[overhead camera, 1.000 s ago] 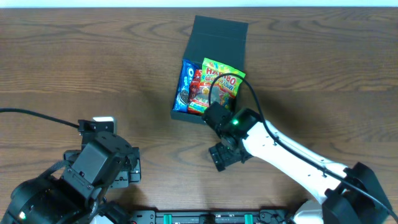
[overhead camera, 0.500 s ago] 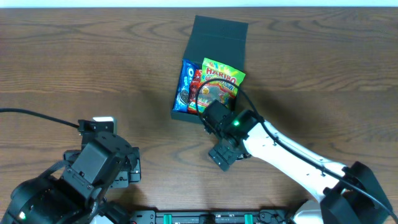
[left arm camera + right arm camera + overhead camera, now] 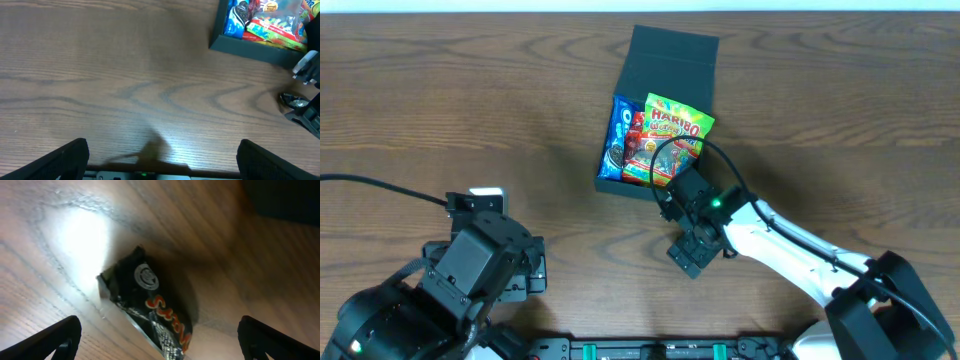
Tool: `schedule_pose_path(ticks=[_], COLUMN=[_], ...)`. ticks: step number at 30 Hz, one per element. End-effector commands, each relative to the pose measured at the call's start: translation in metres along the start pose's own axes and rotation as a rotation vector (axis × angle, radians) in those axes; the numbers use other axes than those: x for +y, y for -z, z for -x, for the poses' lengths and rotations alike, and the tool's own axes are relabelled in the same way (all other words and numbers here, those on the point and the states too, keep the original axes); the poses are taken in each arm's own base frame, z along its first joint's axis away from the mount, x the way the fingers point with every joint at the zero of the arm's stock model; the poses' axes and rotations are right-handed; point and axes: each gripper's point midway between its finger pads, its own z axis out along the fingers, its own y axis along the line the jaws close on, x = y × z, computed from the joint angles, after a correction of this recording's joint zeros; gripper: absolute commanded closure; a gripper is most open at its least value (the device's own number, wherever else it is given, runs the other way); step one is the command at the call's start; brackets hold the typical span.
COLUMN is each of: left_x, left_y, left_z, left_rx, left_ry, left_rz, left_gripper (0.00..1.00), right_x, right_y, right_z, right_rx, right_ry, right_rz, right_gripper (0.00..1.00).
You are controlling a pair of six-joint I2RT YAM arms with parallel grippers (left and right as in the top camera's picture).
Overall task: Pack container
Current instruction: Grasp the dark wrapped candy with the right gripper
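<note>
I will next lower my right gripper slightly to the lettered part of the black snack [image 3: 167,318] bar, already between its open fingers.
The container [image 3: 672,52] is a dark square box with its flap lid open at the back. It holds a blue packet [image 3: 619,135], a red packet and a green Haribo packet [image 3: 677,122], and it also shows in the left wrist view [image 3: 250,47]. A black snack bar [image 3: 150,312] with orange letters lies on the table just in front of the container. My right gripper [image 3: 684,218] is open right above it, one finger on each side [image 3: 52,340]. The overhead view hides the bar under the gripper. My left gripper [image 3: 162,162] is open and empty over bare table at the front left.
The container's dark wall [image 3: 285,200] is close behind the bar. My right arm [image 3: 790,250] runs from the front right towards the container. My left arm [image 3: 470,270] sits at the front left with a cable [image 3: 380,188] trailing left.
My right gripper has moved down towards the table, staying just in front of the container. The left arm and the packets have not moved.
</note>
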Motion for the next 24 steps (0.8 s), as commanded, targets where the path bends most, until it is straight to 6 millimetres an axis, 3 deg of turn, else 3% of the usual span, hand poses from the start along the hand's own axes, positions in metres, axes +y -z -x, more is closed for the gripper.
schedule_pose_path(ticks=[1, 24], left_x=[0.000, 0.000], left_y=[-0.001, -0.001], left_z=[0.000, 0.000], left_rx=[0.000, 0.000], left_ry=[0.002, 0.003], left_rz=[0.004, 0.004], left_gripper=[0.05, 0.05], right_x=[0.005, 0.005], right_y=[0.000, -0.013], right_z=[0.000, -0.002], right_rx=[-0.009, -0.003], right_ry=[0.031, 0.011], right_rz=[0.038, 0.039], right_gripper=[0.01, 0.01])
